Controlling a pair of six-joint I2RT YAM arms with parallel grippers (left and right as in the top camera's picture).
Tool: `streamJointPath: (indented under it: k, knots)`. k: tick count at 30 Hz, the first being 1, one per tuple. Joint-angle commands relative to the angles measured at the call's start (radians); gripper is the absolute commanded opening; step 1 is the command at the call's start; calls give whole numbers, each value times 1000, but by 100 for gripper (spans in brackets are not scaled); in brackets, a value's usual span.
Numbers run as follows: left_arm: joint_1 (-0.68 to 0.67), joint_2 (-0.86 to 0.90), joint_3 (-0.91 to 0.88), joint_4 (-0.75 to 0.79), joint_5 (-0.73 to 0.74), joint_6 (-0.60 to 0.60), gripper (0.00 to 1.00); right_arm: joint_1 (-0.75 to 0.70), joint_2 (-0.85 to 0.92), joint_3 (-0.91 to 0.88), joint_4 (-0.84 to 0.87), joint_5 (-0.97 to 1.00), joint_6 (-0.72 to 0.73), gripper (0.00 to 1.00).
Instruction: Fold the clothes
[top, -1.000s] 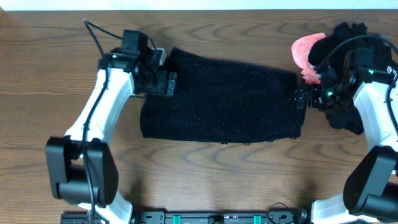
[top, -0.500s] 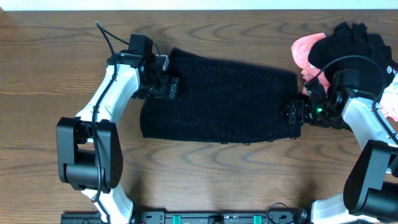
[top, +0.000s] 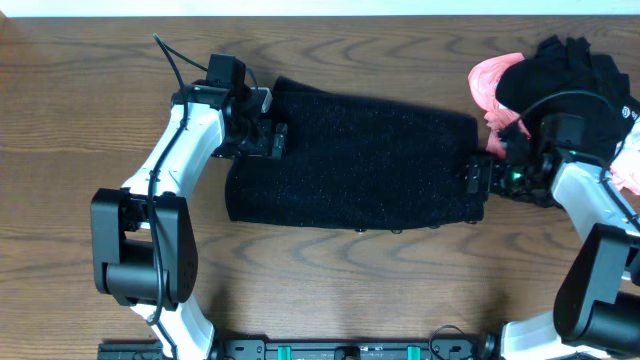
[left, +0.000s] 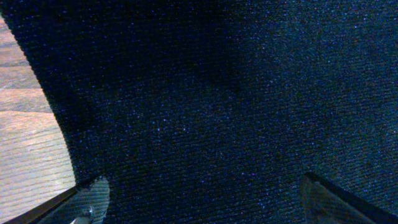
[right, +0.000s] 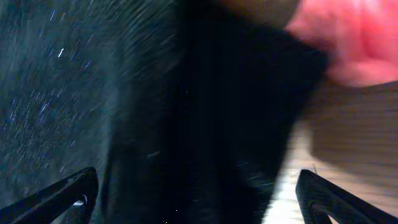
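Observation:
The right gripper moves outward along the black knit's edge by the pink garment next, then lowers and closes, since that edge lies below its spread fingers.
The black glittery knit garment (top: 355, 165) lies flat as a folded rectangle in the middle of the table, with small pearly buttons along its front edge (top: 400, 229). My left gripper (top: 276, 140) is open at the garment's upper left edge; the left wrist view shows its fingers spread wide over the knit (left: 205, 112). My right gripper (top: 474, 178) is open at the garment's right edge; the right wrist view shows its fingers wide apart over dark fabric (right: 186, 124).
A pile of other clothes sits at the far right: a black garment (top: 565, 70) on a pink one (top: 490, 85), the pink also showing in the right wrist view (right: 348, 43). Brown wooden table (top: 330, 290) lies all around.
The right gripper has come down at the garment's right edge. The left arm came down slightly early on, then stayed still.

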Motion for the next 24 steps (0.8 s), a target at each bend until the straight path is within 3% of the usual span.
streamJointPath:
  k: [1,12,24]
  knots:
    - [2,14,0,-2,3,9,98,-42,1,-6,36,12,40,99]
    - [2,14,0,-25,3,-6,98,-66,37,-6,119,43,69,99]
    - [2,14,0,-25,2,-5,98,-30,195,-6,117,-127,63,96]
